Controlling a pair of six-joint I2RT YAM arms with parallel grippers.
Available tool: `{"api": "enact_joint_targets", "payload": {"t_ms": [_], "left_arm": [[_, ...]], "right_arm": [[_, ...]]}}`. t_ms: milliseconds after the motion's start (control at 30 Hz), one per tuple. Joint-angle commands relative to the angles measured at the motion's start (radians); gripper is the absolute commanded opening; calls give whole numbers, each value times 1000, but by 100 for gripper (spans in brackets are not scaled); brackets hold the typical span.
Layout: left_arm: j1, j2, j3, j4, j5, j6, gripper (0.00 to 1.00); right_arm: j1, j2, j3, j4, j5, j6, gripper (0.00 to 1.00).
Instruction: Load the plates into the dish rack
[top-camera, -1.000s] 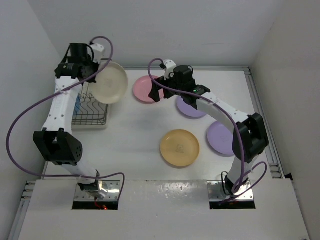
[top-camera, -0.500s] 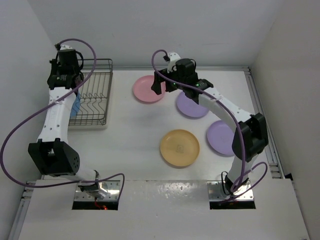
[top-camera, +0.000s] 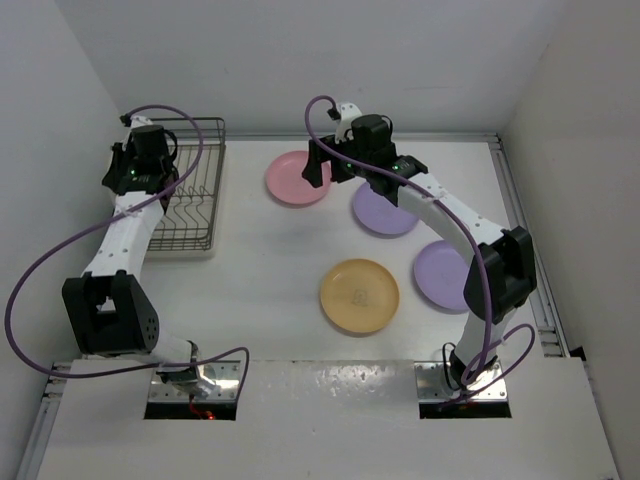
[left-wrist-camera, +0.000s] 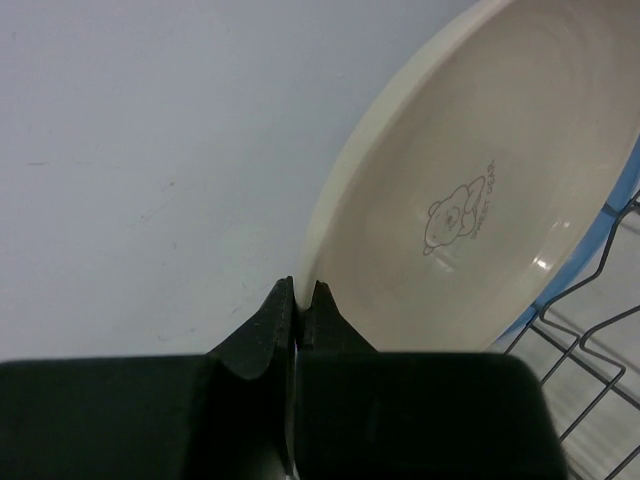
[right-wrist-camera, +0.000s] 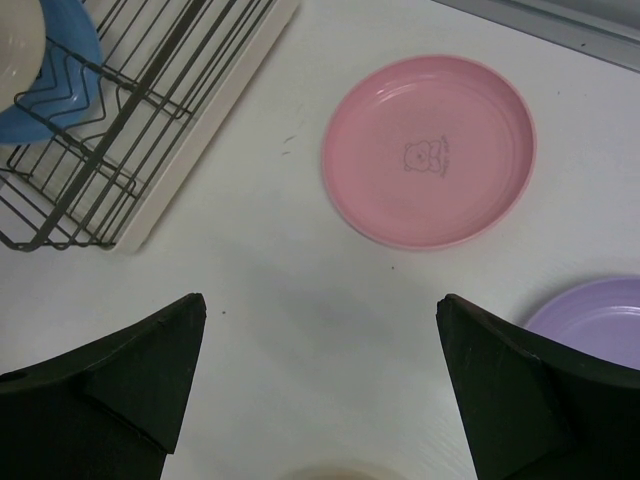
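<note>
The cream plate in my left gripper is still above the rack, so I will lower it between the blue plate and the wire loops (left-wrist-camera: 546, 306) next.
My left gripper (left-wrist-camera: 302, 290) is shut on the rim of the cream plate (left-wrist-camera: 470, 200), held on edge over the left side of the dish rack (top-camera: 192, 200). A blue plate (left-wrist-camera: 622, 195) stands in the rack just behind it. In the top view the left gripper (top-camera: 140, 168) hides the cream plate. My right gripper (right-wrist-camera: 320, 310) is open and empty, above the table just short of the pink plate (right-wrist-camera: 430, 150), and also shows in the top view (top-camera: 322, 172). The pink plate (top-camera: 293, 180), two lavender plates (top-camera: 385, 213) (top-camera: 445, 275) and the orange plate (top-camera: 359, 296) lie flat on the table.
The rack stands at the back left by the left wall, with its wires (right-wrist-camera: 140, 120) and cream tray edge (right-wrist-camera: 215, 140) in the right wrist view. The blue plate (right-wrist-camera: 50, 95) stands in it. A raised rail (top-camera: 520, 220) runs along the table's right edge.
My left arm has swung the cream plate from above the rack's right side to its left side and down. The right gripper has shifted slightly back and to the right.
</note>
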Motion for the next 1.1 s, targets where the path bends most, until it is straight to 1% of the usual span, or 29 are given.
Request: {"api": "enact_joint_targets", "payload": {"t_ms": [0, 100, 133, 267, 467, 533, 567, 600, 633, 667, 700, 733, 767, 800, 833, 900, 967, 1000, 1067], "left_arm": [[2, -38, -4, 131, -86, -14, 0], [2, -28, -70, 151, -74, -32, 0], [2, -28, -70, 151, -74, -32, 0], [-16, -19, -151, 160, 18, -60, 0], [-25, 35, -148, 170, 30, -80, 1], [-25, 35, -136, 141, 40, -89, 12], [-25, 35, -136, 130, 40, -98, 20], [-25, 35, -122, 119, 67, -98, 45], [-25, 35, -107, 101, 78, -98, 60], [-25, 35, -92, 101, 99, -98, 70], [-25, 23, -81, 85, 110, -98, 79], [-25, 23, -69, 69, 125, -89, 82], [-25, 12, -56, 59, 139, -89, 85], [-25, 12, -23, 49, 174, -89, 87], [-25, 12, -4, 35, 194, -89, 88], [-25, 3, 63, -5, 239, -80, 88], [-35, 3, 118, -60, 259, -80, 89], [-45, 14, 173, -80, 289, -80, 89], [-56, 24, 227, -151, 334, -69, 89]], "right_arm": [[3, -11, 35, 5, 8, 5, 98], [3, -23, 21, 4, 8, 9, 98], [3, -24, 21, 4, 8, 8, 98], [3, -28, 15, 4, 11, 2, 98], [-7, -25, 15, -9, 24, 27, 99], [-29, -23, 18, -39, 37, 44, 99], [-43, -18, 24, -48, 41, 74, 99], [-72, -12, 33, -64, 54, 125, 99], [-115, -3, 50, -128, 57, 186, 99], [-138, 12, 64, -157, 57, 250, 99], [-189, 24, 69, -235, 62, 278, 99], [-241, 34, 69, -263, 62, 342, 99], [-266, 51, 63, -312, 83, 370, 99], [-308, 57, 52, -344, 129, 418, 99], [-336, 66, 44, -393, 166, 426, 99], [-374, 99, 23, -427, 310, 411, 99], [-416, 150, 30, -441, 355, 403, 99], [-443, 197, 52, -468, 357, 412, 97], [-490, 271, 96, -490, 357, 429, 89]]}}
